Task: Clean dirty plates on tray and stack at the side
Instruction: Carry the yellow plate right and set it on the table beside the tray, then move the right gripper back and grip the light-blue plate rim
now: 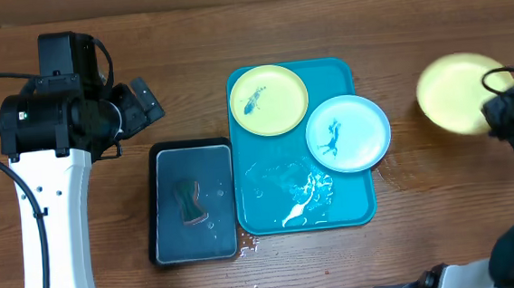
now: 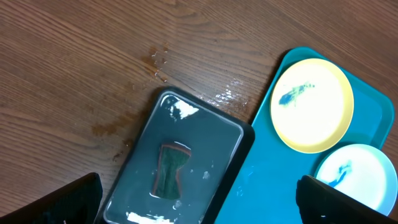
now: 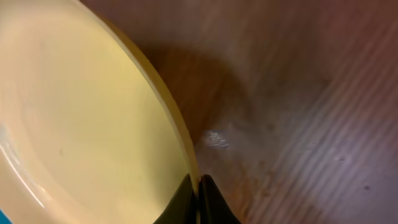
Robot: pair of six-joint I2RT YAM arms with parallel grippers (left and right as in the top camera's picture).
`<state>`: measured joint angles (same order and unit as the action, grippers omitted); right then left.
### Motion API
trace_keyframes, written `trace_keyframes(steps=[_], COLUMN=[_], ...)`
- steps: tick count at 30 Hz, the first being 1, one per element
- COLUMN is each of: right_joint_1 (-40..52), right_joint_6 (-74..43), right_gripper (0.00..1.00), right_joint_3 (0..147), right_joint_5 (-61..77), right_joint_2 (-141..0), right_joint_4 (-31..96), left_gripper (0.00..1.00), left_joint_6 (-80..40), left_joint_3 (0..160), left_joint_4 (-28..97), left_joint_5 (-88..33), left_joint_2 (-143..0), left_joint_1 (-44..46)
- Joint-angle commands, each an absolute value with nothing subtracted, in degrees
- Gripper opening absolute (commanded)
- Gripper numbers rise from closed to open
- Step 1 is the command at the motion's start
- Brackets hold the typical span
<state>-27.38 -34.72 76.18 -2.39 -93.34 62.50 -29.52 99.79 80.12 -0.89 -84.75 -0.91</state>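
Open tabletop is below my right gripper, to its left in the overhead view, so next I will lower the gripper toward the turquoise tray (image 1: 348, 210) and let go of the plate.
The turquoise tray (image 1: 348, 210) holds a yellow-green plate (image 1: 267, 100) and a pale blue plate (image 1: 348, 133), each with a dark blue smear. Both also show in the left wrist view, the yellow-green plate (image 2: 312, 106) and the blue plate (image 2: 354, 174). My right gripper (image 1: 500, 113) is shut on the rim of a second yellow-green plate (image 1: 458, 94), held over the tabletop right of the tray; its face looks clean in the right wrist view (image 3: 81, 118). My left gripper (image 2: 199, 208) is open and empty above the black tray.
A smaller black tray (image 1: 193, 203) left of the turquoise tray holds water and a dark sponge (image 1: 189, 203). White foam and water lie on the turquoise tray's front part (image 1: 301, 195). Wet spots mark the wood around both trays.
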Motion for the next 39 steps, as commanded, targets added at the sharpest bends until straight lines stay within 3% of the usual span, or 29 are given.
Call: trace_keyframes(steps=[1,12,13,15,16,18,25,35,39], right_joint_1=[-29.1,-20.3,-19.4,-18.1,-17.7,-16.9,-12.9,-1.6,-0.6], right_joint_6=[-34.2,-29.6,-29.5,-29.5,-29.4,-26.1,-14.3,-15.0,-15.0], right_gripper=[0.04,0.05,0.12,0.48,0.55,0.60,0.61,0.59,0.47], right_joint_3=[70.9,63.7,63.8,64.4,65.0,66.6,68.2,63.2,63.1], right_joint_5=[-2.5,-1.8,-1.9,-1.8,-1.8,0.5,14.3,6.0,5.0], right_joint_2=[-97.5,-99.2,-98.9,-98.1,-97.6,-96.4,-93.3,-97.4,-100.3], right_joint_4=[61.6,57.6,57.8,58.6,59.3,60.3,57.0,43.7,43.1], left_gripper=[1.00,1.00,1.00,1.00,1.00,1.00,1.00,1.00,1.00], left_joint_6=[-28.3,-28.3,-28.3,-28.3,-28.3,-28.3,-28.3,-28.3,-28.3], left_joint_3=[101.1,101.1,101.1,101.1,101.1,101.1,101.1,101.1,101.1], left_joint_4=[79.9,79.9,79.9,79.9,79.9,79.9,79.5,79.7,79.7], left_joint_5=[-1.1,-1.1,-1.1,-1.1,-1.1,-1.1,-1.1,-1.1,-1.1], left_joint_2=[-84.3,-84.3,-84.3,-84.3,-84.3,-84.3,-84.3,-84.3,-84.3], left_joint_1=[-1.6,-1.6,-1.6,-1.6,-1.6,-1.6,-1.6,-1.6,-1.6])
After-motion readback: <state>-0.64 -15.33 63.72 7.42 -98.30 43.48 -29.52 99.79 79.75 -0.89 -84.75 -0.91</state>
